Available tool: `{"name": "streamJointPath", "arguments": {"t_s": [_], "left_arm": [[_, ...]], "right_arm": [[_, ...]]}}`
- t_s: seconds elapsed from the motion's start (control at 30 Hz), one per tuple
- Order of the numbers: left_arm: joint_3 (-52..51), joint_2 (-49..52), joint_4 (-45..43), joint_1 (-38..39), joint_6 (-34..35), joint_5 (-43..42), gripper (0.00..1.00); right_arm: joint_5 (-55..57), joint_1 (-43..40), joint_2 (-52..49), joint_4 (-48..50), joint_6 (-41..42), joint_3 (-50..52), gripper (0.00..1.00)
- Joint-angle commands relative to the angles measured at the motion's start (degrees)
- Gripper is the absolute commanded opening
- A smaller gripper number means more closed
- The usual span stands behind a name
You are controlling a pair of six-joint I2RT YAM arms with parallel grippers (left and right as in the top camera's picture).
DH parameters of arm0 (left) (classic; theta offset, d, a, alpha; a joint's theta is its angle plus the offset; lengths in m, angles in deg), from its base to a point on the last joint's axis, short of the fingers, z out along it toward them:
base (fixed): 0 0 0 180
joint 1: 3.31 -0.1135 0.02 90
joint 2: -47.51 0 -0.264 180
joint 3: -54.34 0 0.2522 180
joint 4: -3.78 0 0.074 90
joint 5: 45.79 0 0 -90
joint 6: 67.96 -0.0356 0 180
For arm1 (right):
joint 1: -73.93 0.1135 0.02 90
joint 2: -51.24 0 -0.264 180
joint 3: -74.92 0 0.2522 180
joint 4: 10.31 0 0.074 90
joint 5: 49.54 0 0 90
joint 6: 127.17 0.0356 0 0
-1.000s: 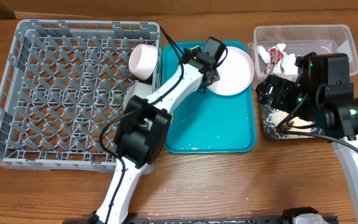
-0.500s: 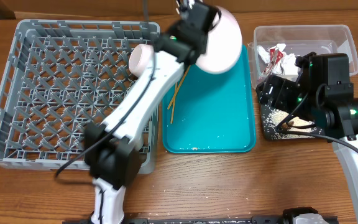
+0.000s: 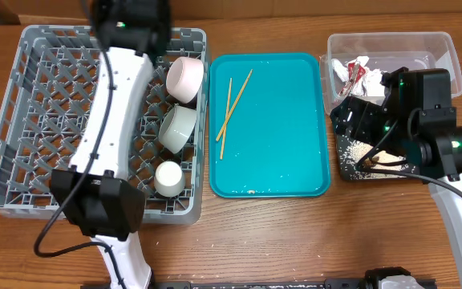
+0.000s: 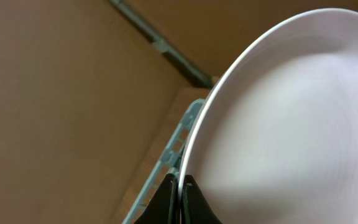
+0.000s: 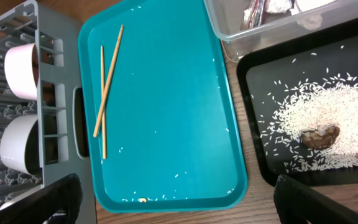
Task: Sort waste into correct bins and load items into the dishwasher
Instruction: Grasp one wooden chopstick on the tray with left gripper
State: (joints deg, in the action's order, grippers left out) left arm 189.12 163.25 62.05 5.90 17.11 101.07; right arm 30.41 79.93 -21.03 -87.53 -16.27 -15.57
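My left gripper will next go down into the back of the grey dish rack beside the bowls and release the held plate's rim, as bare pegs of the rack show there.
My left gripper is shut on the rim of a pale pink-white plate, which it holds on edge above the back wall of the grey dish rack. In the overhead view the left arm reaches over the rack's far side and the held plate is hidden. Two white bowls and a small white cup lie in the rack's right side. The chopsticks lie on the teal tray. My right gripper is open and empty above the right side of the table.
The clear tub at the back right holds white tissue and the red wrapper. The black tray holds rice grains and a brown lump. A few grains lie on the teal tray.
My left arm lifted the held plate off the teal tray and swung it left over the rack's back. The chopsticks, bowl and cup it hid now show. The right arm has not moved.
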Motion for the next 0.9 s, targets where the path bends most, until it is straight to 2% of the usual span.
{"name": "streamJointPath", "arguments": {"t_s": [0.0,0.13,0.3,0.43,0.5,0.53,0.57,0.7,0.73,0.77,0.8,0.87], "left_arm": [[-0.4,4.3,-0.4,-1.3,-1.3,1.6,0.04],[-0.4,9.9,-1.1,-1.3,-1.5,1.7,0.04],[-0.4,11.8,-1.7,-1.2,-1.5,1.5,0.04],[-0.4,11.8,0.1,-0.5,-1.2,-5.1,0.05],[-0.4,11.8,2.2,0.0,-0.9,-11.6,0.16],[-0.4,11.8,3.3,0.2,-0.2,-14.4,0.36],[-0.4,11.8,3.8,0.3,1.2,-16.9,0.47],[-0.1,10.3,5.6,0.3,5.9,-21.0,0.52],[0.4,9.4,6.3,0.3,6.4,-22.6,0.57],[1.2,8.0,7.4,0.3,6.4,-25.0,0.68],[2.3,6.5,8.7,0.3,6.4,-27.2,0.73],[4.7,3.7,11.3,0.5,6.4,-31.6,0.79]], "right_arm": [[0.6,-0.2,0.2,0.3,-0.4,-0.5,1.00],[0.6,-0.2,0.2,0.3,-0.4,-0.5,1.00],[0.6,-0.2,0.2,0.3,-0.4,-0.5,1.00],[0.6,-0.2,0.2,0.3,-0.4,-0.5,1.00],[0.6,-0.2,0.2,0.3,-0.4,-0.5,1.00],[0.6,-0.2,0.2,0.3,-0.4,-0.5,1.00],[0.6,-0.2,0.2,0.3,-0.4,-0.5,1.00],[0.6,-0.2,0.2,0.3,-0.4,-0.5,1.00],[0.6,-0.2,0.2,0.3,-0.4,-0.5,1.00],[0.6,-0.2,0.2,0.3,-0.4,-0.5,1.00],[0.6,-0.2,0.2,0.3,-0.4,-0.5,1.00],[0.6,-0.2,0.2,0.3,-0.4,-0.5,1.00]]}}
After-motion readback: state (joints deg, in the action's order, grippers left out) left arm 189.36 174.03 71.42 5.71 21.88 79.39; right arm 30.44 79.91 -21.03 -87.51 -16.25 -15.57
